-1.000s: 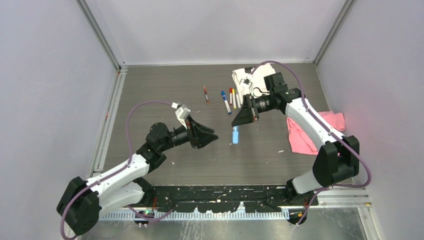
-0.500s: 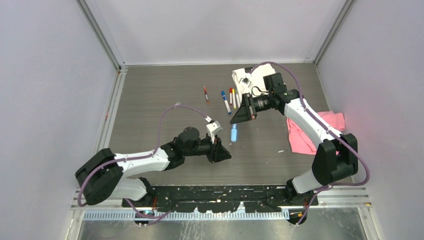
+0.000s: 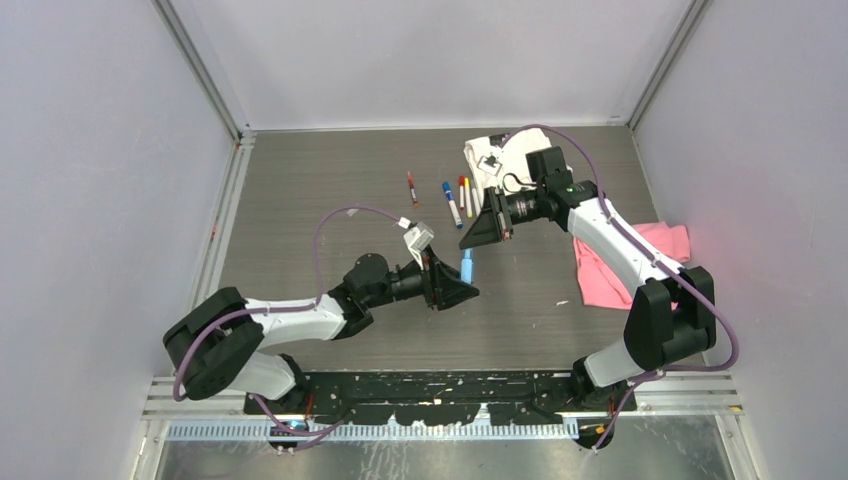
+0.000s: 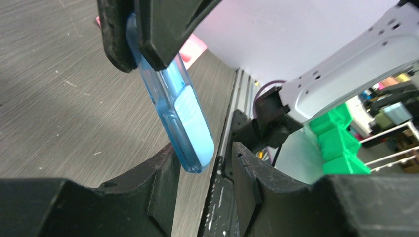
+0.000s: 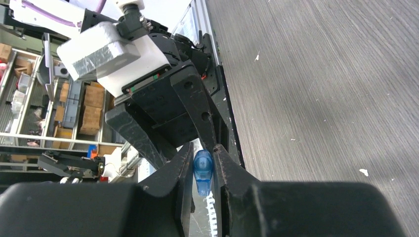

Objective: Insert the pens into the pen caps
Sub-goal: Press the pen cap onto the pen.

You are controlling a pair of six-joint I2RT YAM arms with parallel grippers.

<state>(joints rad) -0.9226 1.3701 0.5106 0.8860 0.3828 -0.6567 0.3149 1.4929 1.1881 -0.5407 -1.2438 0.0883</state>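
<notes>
The robot's right gripper needs to lower the light blue pen toward the bare tabletop below, to the gripper's right in the top view and clear of the other pens, and let go of the pen.
A light blue pen hangs above the table with my right gripper [image 3: 466,244] shut on its upper end. The right wrist view shows that pen [image 5: 203,170] pinched between the right gripper's [image 5: 202,154] two fingers. My left gripper [image 3: 470,291] has come down. In the left wrist view the light blue pen's [image 4: 178,103] rounded lower end sits between the open jaws of the left gripper [image 4: 203,148], close to the left-hand one. Several pens lie farther back: a dark red one [image 3: 411,187], a blue-tipped one [image 3: 452,203] and a red-tipped one [image 3: 463,194].
A white cloth [image 3: 492,158] lies at the back behind the right wrist. A pink cloth [image 3: 610,270] lies under the right arm at the table's right side. A black rail [image 3: 440,385] runs along the near edge between the arm bases.
My left arm has swung from the left to the middle, and its gripper now sits under the hanging pen. The right gripper, still shut on the light blue pen, has barely moved.
</notes>
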